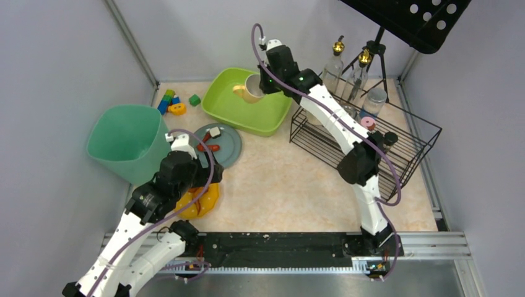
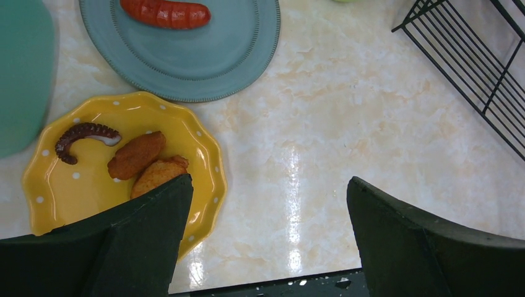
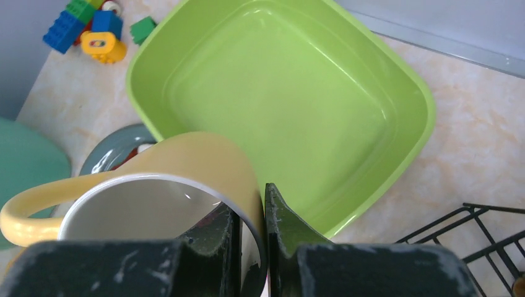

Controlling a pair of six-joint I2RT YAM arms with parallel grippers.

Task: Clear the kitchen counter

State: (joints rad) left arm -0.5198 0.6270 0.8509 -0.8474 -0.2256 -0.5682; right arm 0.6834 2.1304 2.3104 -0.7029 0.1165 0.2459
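Observation:
The yellow mug goes down into the lime green basin next, in the basin's near corner (image 1: 263, 121) (image 3: 303, 189). My right gripper then releases the mug's rim, since the basin has a clear bottom.
The beige stone-patterned kitchen counter (image 1: 278, 185) (image 2: 347, 111) carries dishes and toys. My right gripper (image 1: 263, 83) (image 3: 251, 204) is shut on the rim of a yellow mug (image 1: 252, 88) (image 3: 186, 161), one finger inside and one outside, and holds it above a lime green basin (image 1: 266, 127) (image 3: 278, 93). My left gripper (image 1: 199, 175) (image 2: 269, 185) hangs open and empty over bare counter. Its left finger overlaps the edge of a yellow plate (image 1: 204, 201) (image 2: 68, 192) holding an octopus tentacle (image 2: 83, 133) and fried pieces (image 2: 136, 154).
A blue-grey plate (image 1: 229, 148) (image 2: 186, 62) with a sausage (image 2: 164, 12) lies beside a teal bin (image 1: 127, 142). Toy blocks (image 1: 172, 102) (image 3: 93, 28) sit at the back left. A black wire rack (image 1: 408, 142) (image 2: 483, 68), glass bottles (image 1: 334, 65) and a music stand (image 1: 415, 18) fill the right.

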